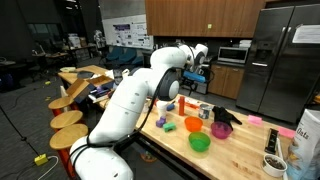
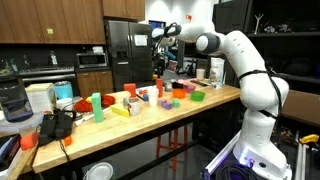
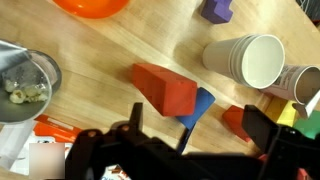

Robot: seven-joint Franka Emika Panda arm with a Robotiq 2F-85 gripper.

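Note:
That end (image 1: 181, 98) (image 3: 180, 98) will be between the fingers of my gripper after I lower my gripper next.
My gripper (image 3: 198, 132) is open and empty, hovering above the wooden table (image 3: 100, 50). Directly under it lie a red block (image 3: 165, 88) and a blue piece (image 3: 199, 105) leaning against it; another red block (image 3: 235, 120) sits by the right finger. Two white paper cups stand just beyond, one (image 3: 250, 58) with its mouth showing and one (image 3: 300, 85) at the right edge. In both exterior views the gripper (image 1: 186, 93) (image 2: 157, 72) hangs over the far part of the table among the toys.
A metal bowl (image 3: 25, 85) with bits inside is at the left, an orange bowl (image 3: 90, 5) and a purple block (image 3: 217, 10) beyond. In an exterior view a green bowl (image 1: 199, 143), a pink bowl (image 1: 193, 125) and a black object (image 1: 223, 115) stand on the table.

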